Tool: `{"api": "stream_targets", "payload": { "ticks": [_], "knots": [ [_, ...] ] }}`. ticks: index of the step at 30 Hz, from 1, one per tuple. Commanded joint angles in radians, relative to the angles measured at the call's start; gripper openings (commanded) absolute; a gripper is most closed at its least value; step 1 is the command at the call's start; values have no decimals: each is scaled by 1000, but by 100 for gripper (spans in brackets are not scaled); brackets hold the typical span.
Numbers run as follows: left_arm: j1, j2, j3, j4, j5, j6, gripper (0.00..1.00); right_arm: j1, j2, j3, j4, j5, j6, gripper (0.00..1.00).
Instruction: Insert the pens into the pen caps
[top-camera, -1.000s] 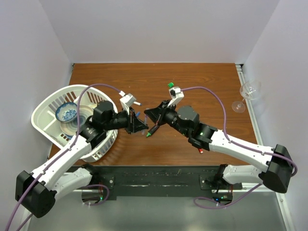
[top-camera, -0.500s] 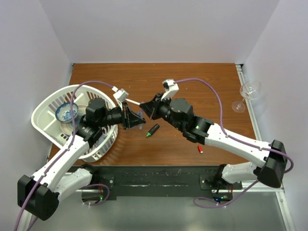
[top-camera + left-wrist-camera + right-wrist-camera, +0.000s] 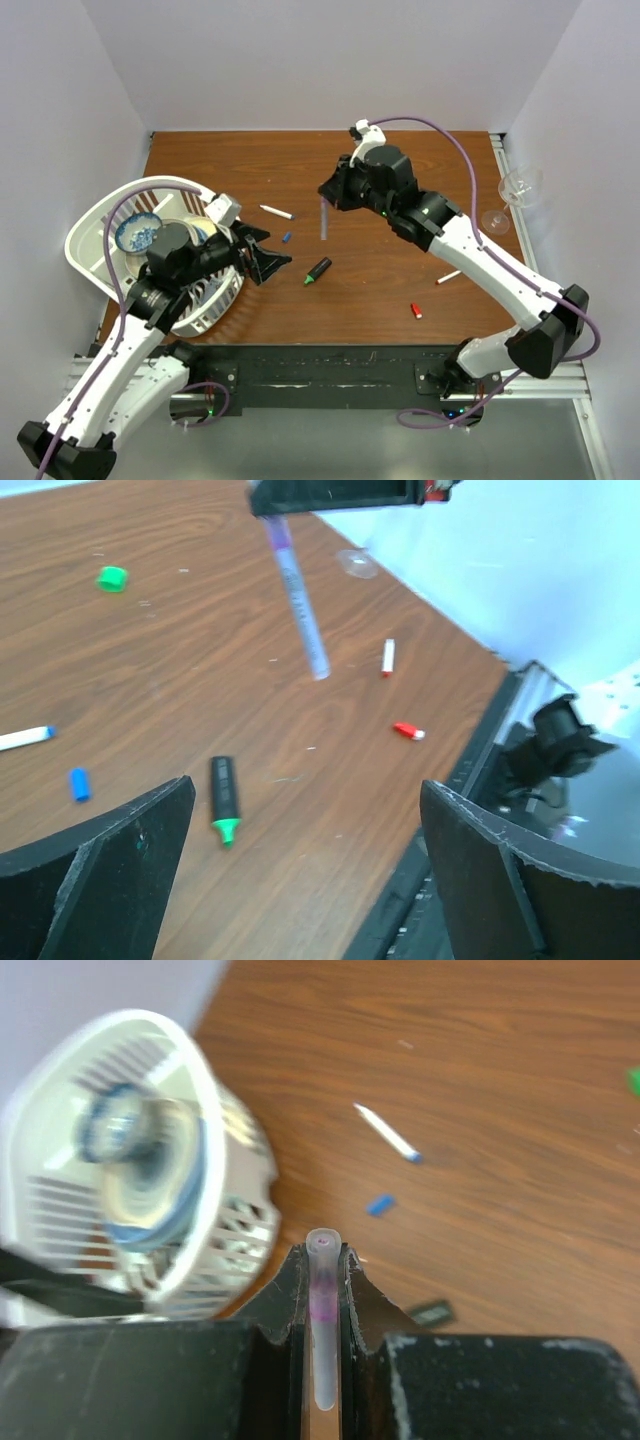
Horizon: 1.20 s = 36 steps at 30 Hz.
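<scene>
My right gripper should next move down toward the right in the top view to free the pale pen, as bare wood beside the red-ended pen is below it that way.
My right gripper [image 3: 326,193] is shut on a thin pale pen [image 3: 323,218] with a purple patch, which hangs down over the table's middle. In the right wrist view that pen [image 3: 324,1330] sits between the two fingers of the right gripper [image 3: 323,1260]. My left gripper [image 3: 262,252] is open beside the basket, nothing between the fingers of the left gripper [image 3: 306,810]. On the wood lie a black marker with a green tip [image 3: 318,270], a blue cap [image 3: 286,238], a white blue-tipped pen [image 3: 276,212], a red cap [image 3: 416,311] and a white red-ended pen [image 3: 449,277]. A green cap [image 3: 112,578] shows farther off.
A white basket [image 3: 95,225] holding a patterned bowl [image 3: 137,235] and plates stands at the left edge, under my left arm. A wine glass [image 3: 512,195] stands at the far right. A black rail [image 3: 320,370] runs along the near table edge.
My left gripper has opened and pulled back left toward the basket. My right arm has swung up and away toward the far side, carrying the pale pen.
</scene>
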Motion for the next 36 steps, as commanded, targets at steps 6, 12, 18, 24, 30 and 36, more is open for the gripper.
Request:
{"api": "stream_targets", "payload": {
  "ticks": [6, 12, 18, 24, 30, 36],
  "knots": [
    [0, -60, -24, -57, -189, 111, 100, -196, 179, -28, -223, 74, -128, 0],
    [-2, -152, -48, -46, -243, 113, 100, -283, 374, 39, -323, 170, -162, 0],
    [-8, -166, -45, -52, -278, 119, 100, -339, 465, 26, -292, 176, -143, 6],
    [-8, -184, -48, -58, -287, 121, 100, -359, 561, 66, -288, 196, -145, 15],
    [-8, -200, -48, -63, -314, 121, 100, -369, 604, 65, -269, 197, -125, 21],
    [-8, -200, -50, -66, -314, 121, 100, -375, 646, 54, -256, 199, -117, 31]
  ]
}}
